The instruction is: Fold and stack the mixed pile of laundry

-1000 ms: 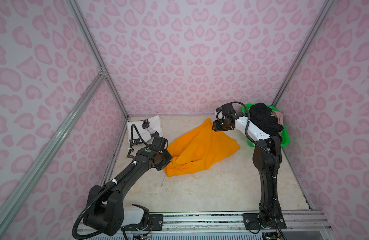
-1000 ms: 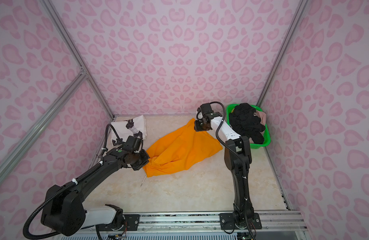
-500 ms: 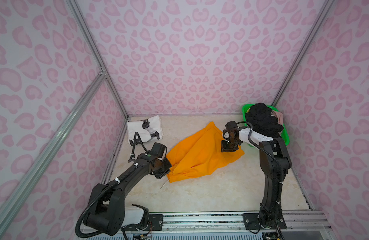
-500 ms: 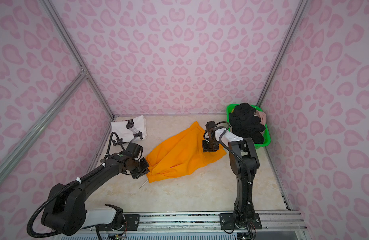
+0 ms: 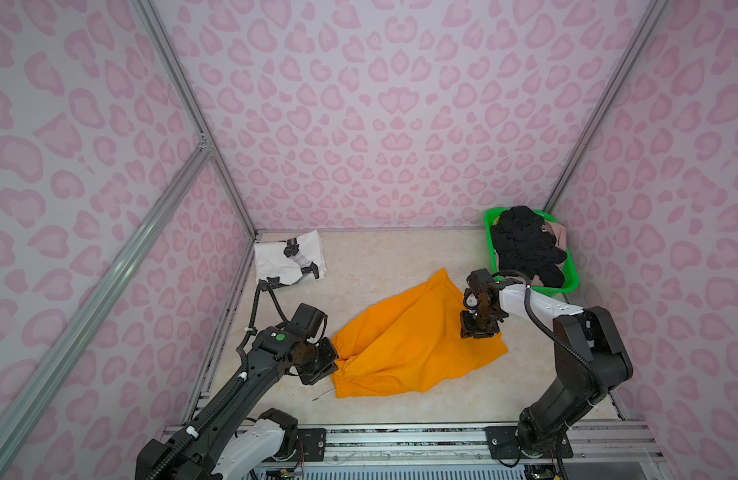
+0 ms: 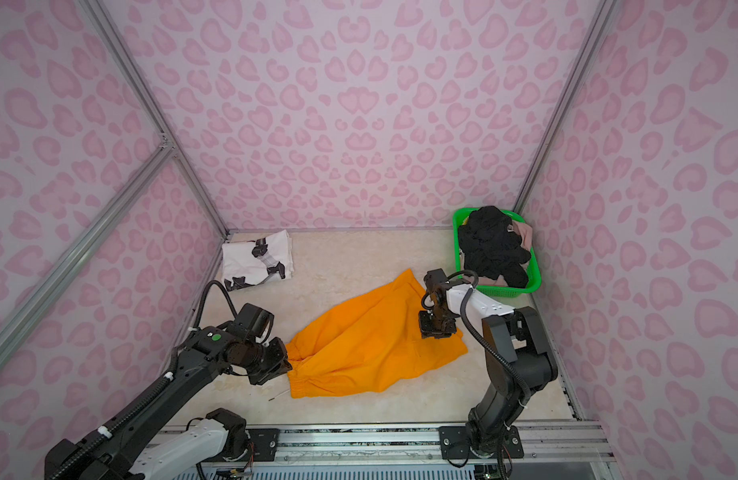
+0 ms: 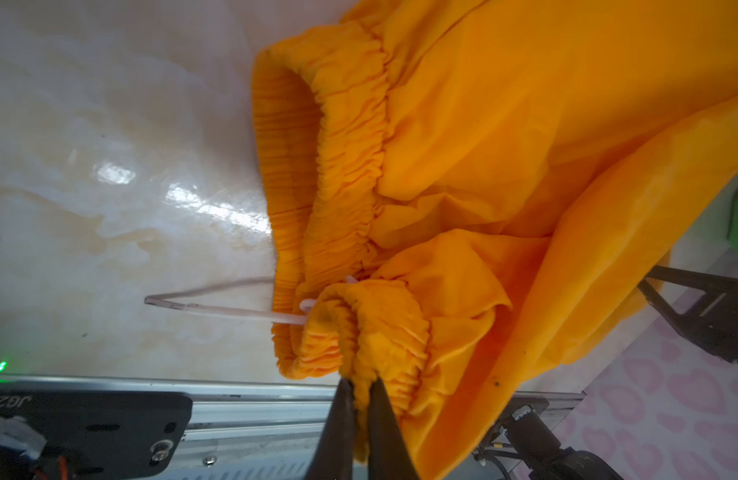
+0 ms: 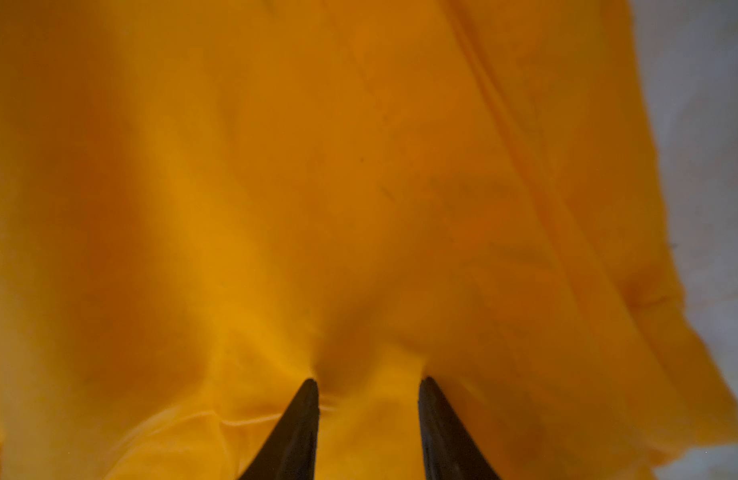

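Note:
Next, the left gripper draws the gathered waistband (image 7: 350, 145) outward, toward its far edge (image 7: 325, 60), and releases it on the tabletop, because this end of the shorts slants toward the rail.
The orange drawstring shorts (image 5: 400, 345) (image 6: 359, 349) lie spread across the middle of the table. My left gripper (image 5: 332, 365) (image 7: 361, 380) is shut on their gathered elastic waistband (image 7: 350, 145) at the left end, where the white drawstring (image 7: 217, 309) trails onto the table. My right gripper (image 5: 477, 334) (image 8: 369, 382) stands open, both tips pressed down into the orange cloth (image 8: 317, 166) near its right edge. A folded white T-shirt with black print (image 5: 288, 257) (image 6: 257, 257) lies at the back left. A black knit piece (image 5: 521, 245) and a beige-pink piece (image 5: 556, 230) remain heaped together.
A green mesh basket (image 5: 567, 286) (image 6: 504, 291) in the back right corner holds the black and beige-pink garments. Pink patterned walls close in three sides. A metal rail (image 5: 400, 436) carrying both arm bases runs along the front edge.
My right gripper left the far tip of the shorts, came forward and down onto the cloth near its right edge. The left gripper drew the waistband slightly forward, still shut.

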